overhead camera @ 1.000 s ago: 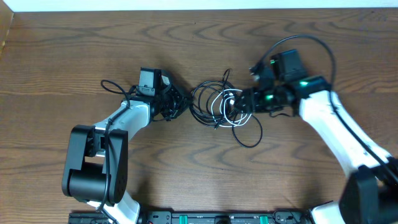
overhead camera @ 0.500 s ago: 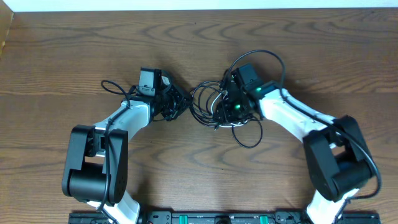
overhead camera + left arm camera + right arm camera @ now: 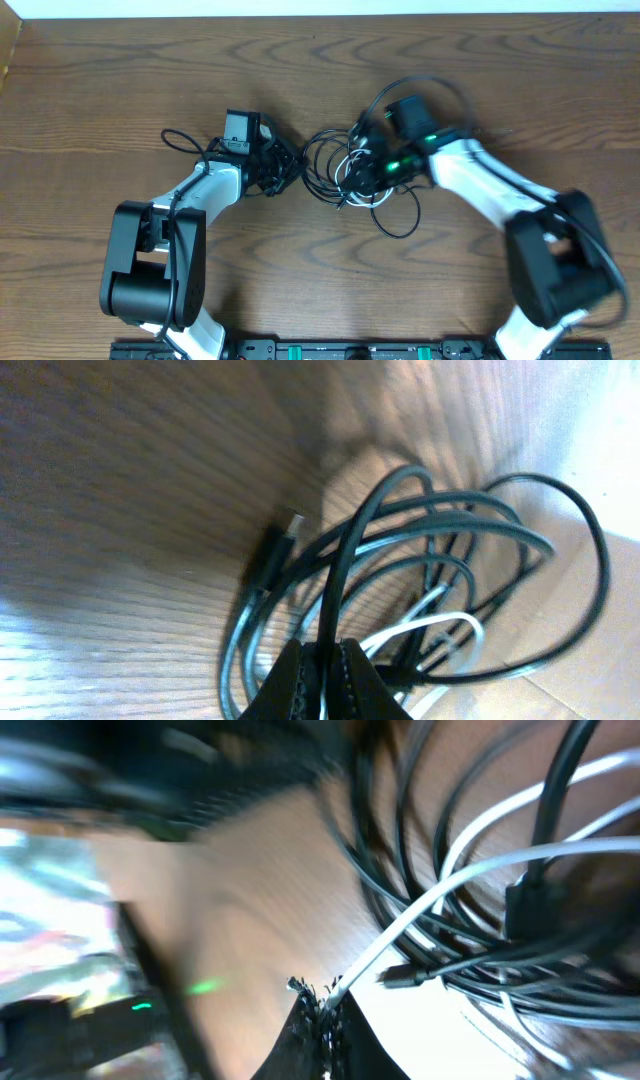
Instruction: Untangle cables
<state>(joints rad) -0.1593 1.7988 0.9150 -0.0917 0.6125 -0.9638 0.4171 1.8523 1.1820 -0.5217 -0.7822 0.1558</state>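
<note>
The white cable runs among black loops. It will next slip out of my right gripper and stay in the heap, as the gripper rises toward the right in the overhead view.
The cables [image 3: 335, 168] lie in a tangled heap at the table's middle: black loops with a white cable [image 3: 352, 160] woven through them. From the left, my left gripper [image 3: 291, 170] reaches the heap's edge. In the left wrist view it [image 3: 326, 652] is shut on a black cable [image 3: 345, 550] that rises from between its fingers. My right gripper [image 3: 370, 172] sits at the heap's right side. In the right wrist view it [image 3: 326, 1005] is shut on the white cable [image 3: 470, 870], with black loops [image 3: 440, 935] behind. One black loop [image 3: 402, 226] trails toward the front.
The left arm's own thick black wire [image 3: 181, 138] loops out on the wood to its left. Both arm bases [image 3: 150, 280] stand near the front edge. A pale strip [image 3: 300, 8] borders the table's far side.
My right arm swung in from the right to the heap and its gripper shut on the white cable. The left gripper stayed in place, closed on the black cable.
</note>
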